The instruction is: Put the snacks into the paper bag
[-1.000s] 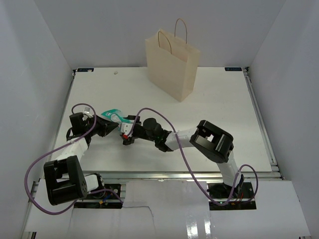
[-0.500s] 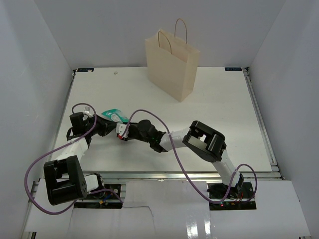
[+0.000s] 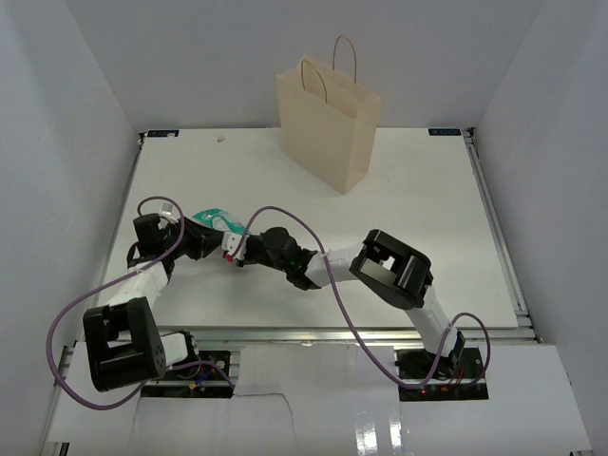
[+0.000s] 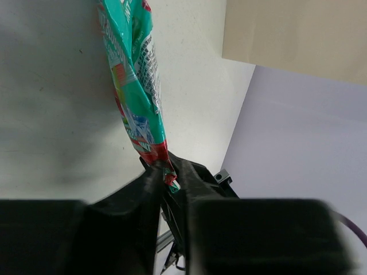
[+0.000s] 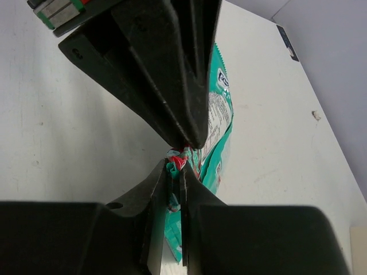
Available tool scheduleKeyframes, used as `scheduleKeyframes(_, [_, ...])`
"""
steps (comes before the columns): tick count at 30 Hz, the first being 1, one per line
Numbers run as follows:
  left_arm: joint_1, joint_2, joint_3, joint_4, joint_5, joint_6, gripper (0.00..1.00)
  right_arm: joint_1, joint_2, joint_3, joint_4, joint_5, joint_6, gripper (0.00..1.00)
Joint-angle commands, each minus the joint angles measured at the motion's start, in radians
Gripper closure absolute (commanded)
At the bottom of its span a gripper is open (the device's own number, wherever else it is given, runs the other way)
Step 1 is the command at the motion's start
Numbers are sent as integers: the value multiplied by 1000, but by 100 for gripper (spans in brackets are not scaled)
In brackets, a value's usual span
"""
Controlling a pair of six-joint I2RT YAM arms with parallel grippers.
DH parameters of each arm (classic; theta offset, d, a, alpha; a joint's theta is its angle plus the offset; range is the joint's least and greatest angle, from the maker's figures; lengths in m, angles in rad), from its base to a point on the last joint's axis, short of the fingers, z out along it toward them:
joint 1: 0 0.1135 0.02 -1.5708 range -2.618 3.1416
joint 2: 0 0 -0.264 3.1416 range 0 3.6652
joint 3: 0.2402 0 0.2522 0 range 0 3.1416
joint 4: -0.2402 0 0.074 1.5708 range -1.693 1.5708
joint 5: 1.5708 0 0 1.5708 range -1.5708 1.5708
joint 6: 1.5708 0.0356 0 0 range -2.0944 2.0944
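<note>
My right gripper should lift the pack (image 3: 211, 218) up and outward, then lower it at the paper bag's open top (image 3: 332, 88) and let go, because the bag's sides are tall.
A teal-and-white snack pack (image 3: 211, 218) hangs between both grippers at the table's left, a little above the surface. In the right wrist view my right gripper (image 5: 175, 172) is shut on the crumpled red-and-teal end of the pack (image 5: 218, 123). My left gripper (image 4: 171, 175) has its jaws slightly parted, and the same end of the pack (image 4: 135, 86) sits loosely in the gap. The two grippers meet tip to tip (image 3: 226, 245). The paper bag (image 3: 328, 123) stands upright at the back centre, far from both grippers. No other snacks show.
The white table (image 3: 408, 218) is walled on the left, right and back. A small speck (image 3: 220, 138) lies near the back left edge. Purple cables (image 3: 285, 214) loop over both arms.
My right gripper slid left up to the left gripper and closed on the pack's end. The left jaws have parted a little. The pack stayed where it was.
</note>
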State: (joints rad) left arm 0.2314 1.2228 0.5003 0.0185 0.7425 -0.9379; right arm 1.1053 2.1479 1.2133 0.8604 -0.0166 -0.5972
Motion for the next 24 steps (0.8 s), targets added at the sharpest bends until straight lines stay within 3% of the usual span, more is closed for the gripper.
scheduleKeyframes(1, [-4,-42,56,-9,11,4,65,-15,-89,-12,6,7,60,92])
scheduleKeyframes(3, [-3,-54,101,-50,0,17,50,-28,-114,-15,-15,4,83,92])
scheduleKeyframes(7, [-4,-91,206,-138,-34,68,39,-68,-193,14,-145,-80,141,92])
scheduleKeyframes(12, [-4,-126,351,-280,-120,151,36,-134,-256,55,-312,-259,206,92])
scheduleKeyframes(17, [-3,-190,445,-394,-322,225,32,-231,-319,130,-415,-405,283,92])
scheduleKeyframes(24, [-3,-275,328,-379,-347,211,29,-350,-430,308,-515,-548,339,92])
